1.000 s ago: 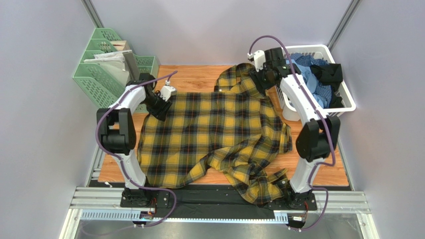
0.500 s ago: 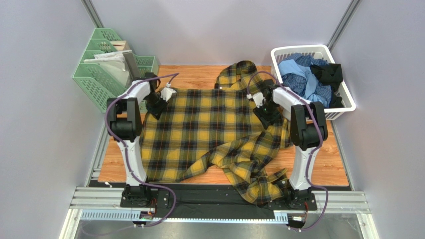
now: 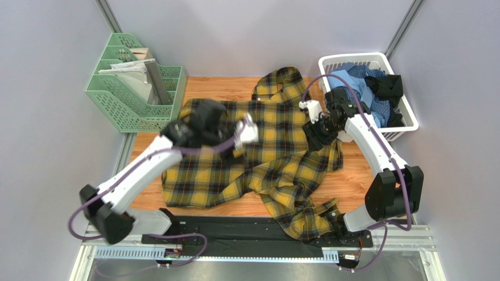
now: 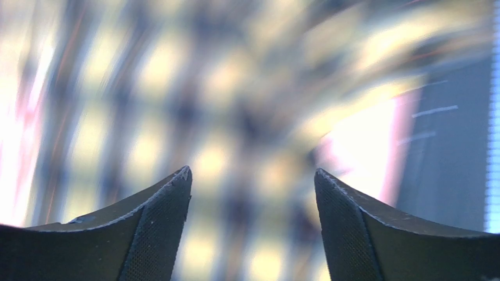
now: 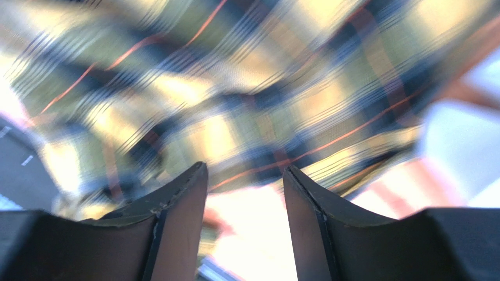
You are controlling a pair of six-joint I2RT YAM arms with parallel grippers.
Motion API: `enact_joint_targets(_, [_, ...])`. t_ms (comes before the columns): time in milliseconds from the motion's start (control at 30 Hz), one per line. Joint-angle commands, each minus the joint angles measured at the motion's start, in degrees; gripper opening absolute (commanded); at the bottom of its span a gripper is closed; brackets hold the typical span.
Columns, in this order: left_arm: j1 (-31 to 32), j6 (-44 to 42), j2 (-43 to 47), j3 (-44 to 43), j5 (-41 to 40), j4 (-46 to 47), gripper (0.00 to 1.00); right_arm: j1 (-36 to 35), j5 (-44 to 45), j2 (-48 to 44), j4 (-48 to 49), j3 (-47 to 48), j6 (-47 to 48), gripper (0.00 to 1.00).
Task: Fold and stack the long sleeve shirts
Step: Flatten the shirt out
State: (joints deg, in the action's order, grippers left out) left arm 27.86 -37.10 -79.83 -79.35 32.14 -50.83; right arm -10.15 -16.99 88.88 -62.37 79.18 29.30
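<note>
The sleeve trailing off the table's front edge [image 3: 299, 223] lies back, to my left gripper's right in the top view, so I will swing that gripper back and lower it there next.
The mustard-yellow and black plaid shirt [image 3: 264, 155] lies spread over the wooden table, with one sleeve trailing off the front edge. My left gripper [image 3: 237, 149] is over the middle of the shirt, blurred by motion. In the left wrist view its jaws [image 4: 252, 175] stand wide apart with nothing between them and blurred plaid [image 4: 193, 99] beyond. My right gripper [image 3: 314, 137] is at the shirt's right side. In the right wrist view its jaws [image 5: 245, 170] are apart and empty, with plaid cloth [image 5: 235, 88] just past the tips.
A white laundry basket [image 3: 411, 114] at the back right holds light blue, blue-checked and black shirts [image 3: 358, 88]. Green paper trays [image 3: 126, 88] stand at the back left. A black strip runs along the table's front edge [image 3: 235, 225].
My left arm has swung fast from the shirt's back-left corner to over its middle. My right gripper has moved toward the front along the shirt's right side. The shirt's left edge still lies flat.
</note>
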Motion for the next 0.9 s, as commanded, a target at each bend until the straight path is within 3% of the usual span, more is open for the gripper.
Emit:
enact_joint_targets(0, [26.8,13.8,7.7,13.8,4.3,13.1,0.85,0.7,-5.2,-1.5,-2.5,-9.1,-1.7,0.53])
enact_joint_targets(67, [39.6,16.3,5.0,15.6,-1.5,22.6,0.87,1.2,-5.5,-1.2,-2.7,-10.4,-1.7,0.52])
enact_joint_targets(100, [43.0,18.3,0.7,15.3,-6.2,24.4,0.86,1.4,-5.1,-1.1,-2.9,-11.4,-1.4,0.51])
enact_joint_targets(233, [54.0,18.7,-11.6,9.6,-9.5,27.0,0.87,5.3,-4.5,-0.6,-2.5,-12.9,-0.6,0.5])
enact_joint_targets(400, [58.7,17.7,-22.6,5.9,-15.2,30.0,0.87,9.6,-5.5,1.3,-2.9,-12.5,0.8,0.5])
enact_joint_targets(667, [60.2,20.2,-29.6,5.6,-25.7,36.7,0.85,11.6,-6.6,2.0,-2.7,-13.9,1.9,0.5])
enact_joint_targets(767, [60.3,20.2,-30.9,6.0,-28.7,38.7,0.75,11.6,-7.4,2.9,-1.8,-14.7,1.5,0.49])
enact_joint_targets(833, [60.2,19.4,-30.6,6.6,-29.5,37.7,0.48,11.6,-7.2,3.1,-1.0,-14.9,1.5,0.49])
enact_joint_targets(867, [59.9,19.0,-28.2,7.1,-28.5,37.3,0.23,11.6,-6.9,3.4,-1.0,-14.9,1.5,0.49])
